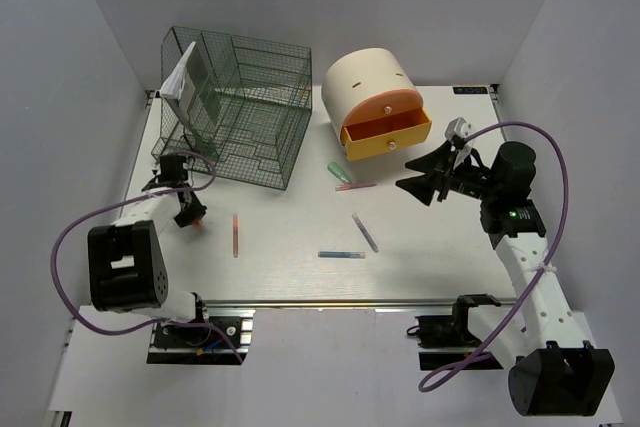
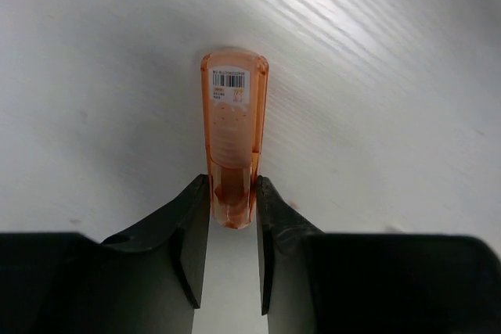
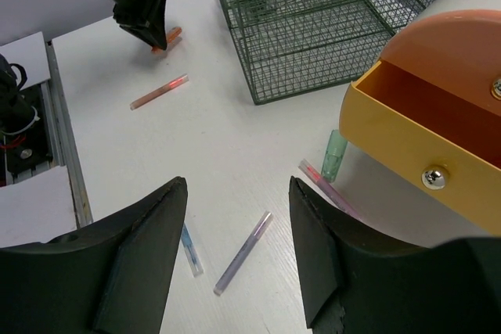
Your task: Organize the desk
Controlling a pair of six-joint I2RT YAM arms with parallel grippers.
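Note:
My left gripper will lift the tube across and release it inside the yellow drawer point(image 1: 385, 132), which stands open outward of the gripper, to its right in the top view.
On the white desk point(image 1: 440, 247), at its left side, my left gripper point(image 1: 190, 212) is shut on the near end of a short translucent orange tube point(image 2: 232, 127) with a barcode label. The tube points away from the fingers and lies low against the desk. The right wrist view shows the same tube point(image 3: 170, 37) under that gripper. My right gripper point(image 1: 415, 175) hovers open and empty above the right side, next to the open yellow drawer point(image 1: 385, 132). Below its fingers point(image 3: 156, 217) lie a purple pen point(image 3: 243, 252) and a blue pen point(image 3: 190, 249).
A dark green wire rack point(image 1: 235, 107) stands at the back left, with a cream drawer unit point(image 1: 372, 87) to its right. Loose on the desk are an orange pen point(image 1: 236, 235), a pink pen point(image 1: 357, 187) and a green cap-like piece point(image 1: 339, 173). A metal rail point(image 1: 320, 303) runs along the near edge.

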